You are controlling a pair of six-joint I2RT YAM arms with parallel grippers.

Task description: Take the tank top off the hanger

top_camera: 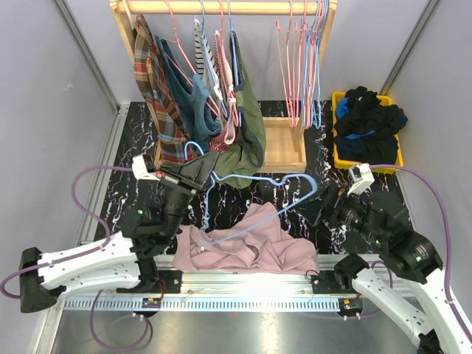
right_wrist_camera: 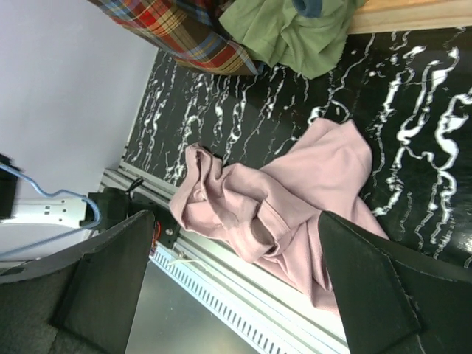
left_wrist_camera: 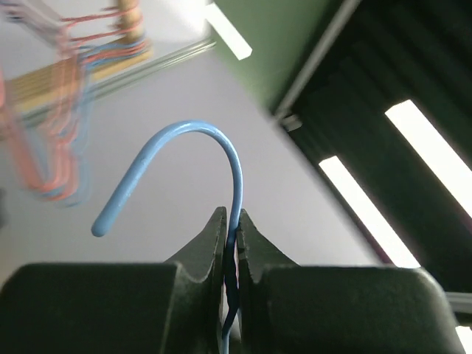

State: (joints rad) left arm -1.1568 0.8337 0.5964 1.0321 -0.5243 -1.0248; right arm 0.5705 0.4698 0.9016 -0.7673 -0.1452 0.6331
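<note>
I need to move my right gripper back toward the table's near edge and close it on the hanger next, because the hanger's bare end points toward my open right gripper.
The pink tank top (top_camera: 251, 247) lies crumpled on the black marbled table at the near edge; it also shows in the right wrist view (right_wrist_camera: 295, 199). The light blue wire hanger (top_camera: 295, 198) stands tilted above it, and its lower bar crosses the cloth's top edge. I cannot tell whether the bar's left end is inside the cloth. My left gripper (top_camera: 200, 168) is shut on the hanger's neck just under the hook (left_wrist_camera: 184, 140), with the jaws (left_wrist_camera: 234, 240) pinching the wire. My right gripper (top_camera: 327, 205) is open and empty to the right of the tank top, its jaws (right_wrist_camera: 234, 221) spread wide above the cloth.
A wooden rack (top_camera: 221, 7) at the back holds several hung garments (top_camera: 199, 96) and several empty red and blue hangers (top_camera: 302, 66). A yellow bin (top_camera: 341, 158) of dark clothes stands at the back right. A metal rail (top_camera: 243, 284) runs along the near edge.
</note>
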